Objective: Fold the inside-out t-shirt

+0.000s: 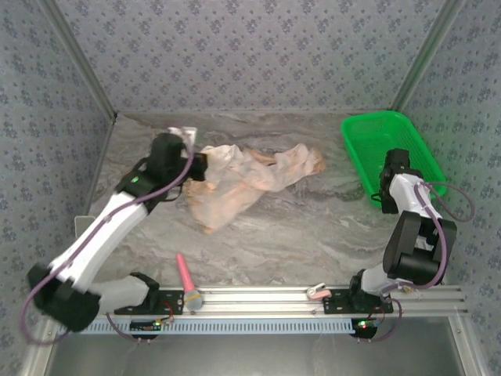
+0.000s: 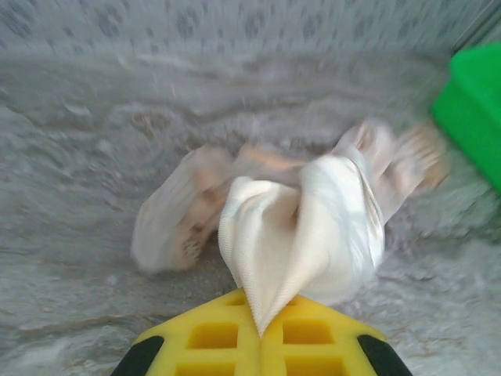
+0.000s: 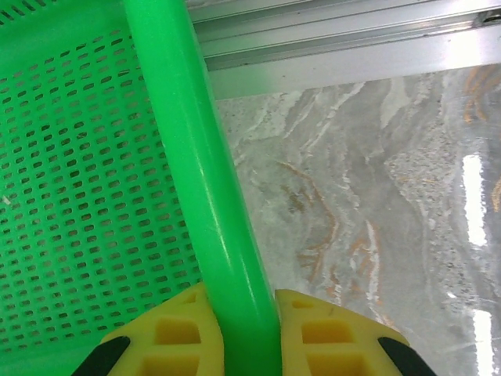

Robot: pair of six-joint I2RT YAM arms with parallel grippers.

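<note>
The basket's near rim (image 1: 376, 198) is between my right gripper's fingers. My right gripper needs to nudge it outward toward the back wall next and release it, clear of the t-shirt (image 1: 250, 178).
The inside-out t-shirt (image 1: 250, 178) lies crumpled on the marble table, toward the back and left of centre, its pale reverse side mostly up. My left gripper (image 1: 203, 167) is at the shirt's left end, shut on a fold of it. In the left wrist view the cloth (image 2: 313, 227) pulls into a point pinched between the yellow fingers of the left gripper (image 2: 262, 317), and the picture is blurred. My right gripper (image 1: 389, 182) is at the right side, shut on the rim (image 3: 172, 133) of the green plastic basket (image 1: 391, 145). The right gripper (image 3: 244, 307) holds that rim between its yellow fingers.
A pink-handled tool (image 1: 186, 276) lies by the near rail at left of centre. A small pink and white object (image 1: 315, 292) sits on the rail at the right. Patterned walls close in the back and both sides. An aluminium frame (image 3: 344, 47) runs beyond the basket.
</note>
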